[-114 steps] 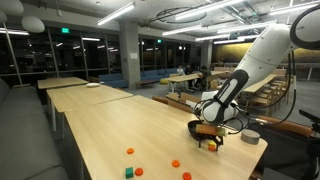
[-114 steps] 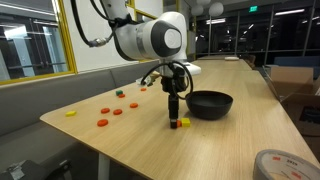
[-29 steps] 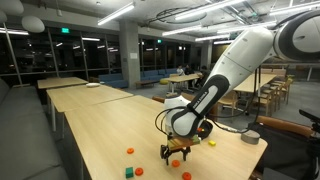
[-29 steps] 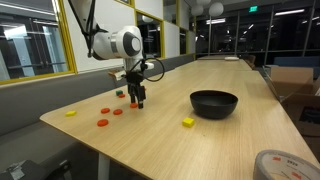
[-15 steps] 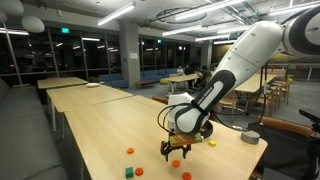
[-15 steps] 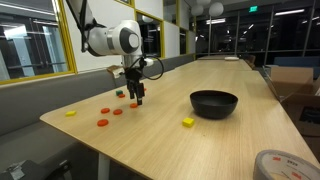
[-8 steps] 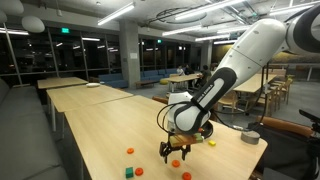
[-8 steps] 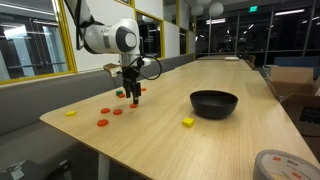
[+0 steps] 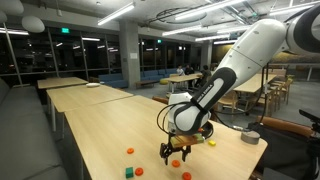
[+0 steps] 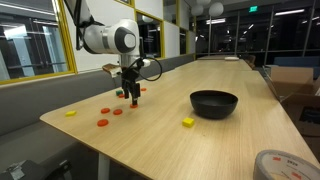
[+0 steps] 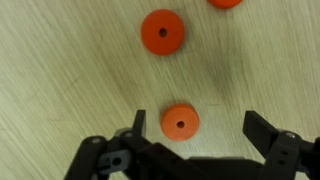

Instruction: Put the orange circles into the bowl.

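Observation:
I will move my gripper a little to the left in the wrist view and close its fingers around the nearest orange circle, since it lies off-center between them.
My gripper is open, pointing straight down just above the wooden table. One orange circle lies flat between the fingers, closer to the left finger and touching neither. A second orange circle lies beyond it, and a third is cut off at the top edge. In an exterior view the gripper hovers by several orange circles, well apart from the black bowl. In an exterior view the gripper stands over an orange circle; the bowl is hidden behind the arm.
A small yellow piece lies near the bowl and another near the table's corner. A green block sits by the near edge. A grey tape roll lies off to the side.
The gripper has shifted very slightly over the orange circles during the last second and stays open. The circles and the bowl have not moved.

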### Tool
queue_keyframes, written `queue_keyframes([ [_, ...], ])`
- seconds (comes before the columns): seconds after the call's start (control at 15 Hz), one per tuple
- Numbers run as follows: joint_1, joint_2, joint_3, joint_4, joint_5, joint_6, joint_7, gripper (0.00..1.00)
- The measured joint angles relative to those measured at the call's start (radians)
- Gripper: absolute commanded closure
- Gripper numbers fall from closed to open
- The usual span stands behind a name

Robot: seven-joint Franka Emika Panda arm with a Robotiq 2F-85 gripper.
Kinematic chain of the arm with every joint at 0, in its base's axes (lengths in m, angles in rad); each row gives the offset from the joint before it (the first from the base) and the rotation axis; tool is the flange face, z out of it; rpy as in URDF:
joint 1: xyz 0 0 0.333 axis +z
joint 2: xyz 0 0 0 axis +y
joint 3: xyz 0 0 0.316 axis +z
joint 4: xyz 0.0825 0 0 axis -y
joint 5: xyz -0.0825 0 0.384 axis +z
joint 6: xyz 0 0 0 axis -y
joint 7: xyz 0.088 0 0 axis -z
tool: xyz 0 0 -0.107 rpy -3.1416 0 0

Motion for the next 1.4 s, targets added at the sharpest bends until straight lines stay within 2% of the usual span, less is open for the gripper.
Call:
queue_keyframes([
  [1.4, -0.042, 0.028, 0.0, 0.046, 0.039, -0.088, -0.136, 0.0],
])
